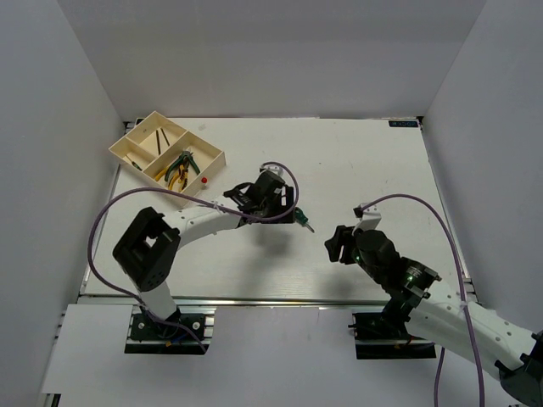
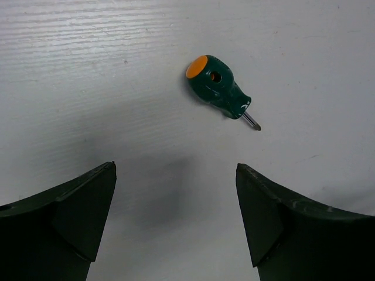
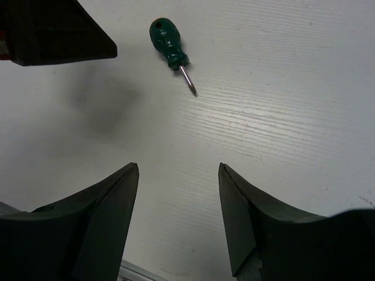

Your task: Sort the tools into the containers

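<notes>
My left gripper should move over and down onto the screwdriver's green handle next, because the handle is below it and to its right in the top view.
A stubby green screwdriver with an orange cap lies on the white table, free of both grippers. My left gripper is open and empty, just left of it; in the left wrist view the screwdriver lies ahead of the gripper. My right gripper is open and empty, to the screwdriver's lower right; its wrist view shows the screwdriver ahead of the gripper. The cream tray at the far left holds pliers and dark hex keys in separate compartments.
A tiny red knob lies on the table beside the tray's near right side. A dark part of the left gripper shows in the top left of the right wrist view. White walls enclose the table on three sides.
</notes>
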{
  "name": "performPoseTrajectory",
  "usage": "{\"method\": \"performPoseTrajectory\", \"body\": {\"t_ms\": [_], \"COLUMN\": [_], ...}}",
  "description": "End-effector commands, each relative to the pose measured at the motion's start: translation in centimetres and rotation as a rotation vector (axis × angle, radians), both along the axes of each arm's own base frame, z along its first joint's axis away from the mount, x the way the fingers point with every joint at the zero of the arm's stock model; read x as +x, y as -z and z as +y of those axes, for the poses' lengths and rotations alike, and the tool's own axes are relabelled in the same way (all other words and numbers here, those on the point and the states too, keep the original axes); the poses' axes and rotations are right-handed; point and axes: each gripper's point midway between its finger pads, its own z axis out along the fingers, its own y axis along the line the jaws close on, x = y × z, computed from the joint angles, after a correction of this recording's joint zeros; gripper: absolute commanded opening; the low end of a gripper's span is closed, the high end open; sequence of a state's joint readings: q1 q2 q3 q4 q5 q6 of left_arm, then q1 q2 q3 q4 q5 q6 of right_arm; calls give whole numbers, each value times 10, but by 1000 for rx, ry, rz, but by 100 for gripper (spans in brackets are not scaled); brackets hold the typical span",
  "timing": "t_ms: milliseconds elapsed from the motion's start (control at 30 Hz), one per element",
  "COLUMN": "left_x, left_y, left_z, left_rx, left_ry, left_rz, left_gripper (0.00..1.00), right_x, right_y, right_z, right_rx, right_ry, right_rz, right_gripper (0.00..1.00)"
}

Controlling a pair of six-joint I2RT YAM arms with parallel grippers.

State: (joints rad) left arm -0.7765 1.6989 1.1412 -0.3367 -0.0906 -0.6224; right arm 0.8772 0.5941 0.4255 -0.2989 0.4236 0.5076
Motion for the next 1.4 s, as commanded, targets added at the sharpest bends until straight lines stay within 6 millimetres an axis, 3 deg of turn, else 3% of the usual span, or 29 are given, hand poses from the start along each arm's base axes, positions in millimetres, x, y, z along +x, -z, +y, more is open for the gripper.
{"method": "performPoseTrajectory", "body": {"t_ms": [0, 367, 400, 467, 700, 900, 1133, 1367], "left_x": [13, 20, 20, 19, 19, 26, 28, 12], "left_y": [-24, -5, 7, 12, 44, 50, 61, 87], "left_z": [-15, -56, -56, -60, -53, -62, -58, -55], "left_rx": [-42, -1, 28, 47, 81, 83, 108, 181], "left_ry": [-107, -178, -182, -195, -268, -280, -312, -300], "left_rz": [-74, -55, -35, -19, 17, 29, 27, 84], "left_gripper": [93, 98, 98, 98, 98, 98, 97, 89], "right_x": [-1, -6, -5, -7, -12, -15, -16, -16], "right_y": [1, 2, 2, 3, 5, 5, 4, 2], "right_z": [-1, 0, -2, -4, -3, 0, -3, -3], "right_rx": [28, 60, 63, 64, 92, 97, 102, 111], "right_ry": [18, 1, 9, 14, -3, -27, -28, -27], "right_rz": [2, 0, -5, -2, 4, 6, -12, -17], "right_gripper": [63, 62, 62, 62, 62, 62, 62, 62]}}
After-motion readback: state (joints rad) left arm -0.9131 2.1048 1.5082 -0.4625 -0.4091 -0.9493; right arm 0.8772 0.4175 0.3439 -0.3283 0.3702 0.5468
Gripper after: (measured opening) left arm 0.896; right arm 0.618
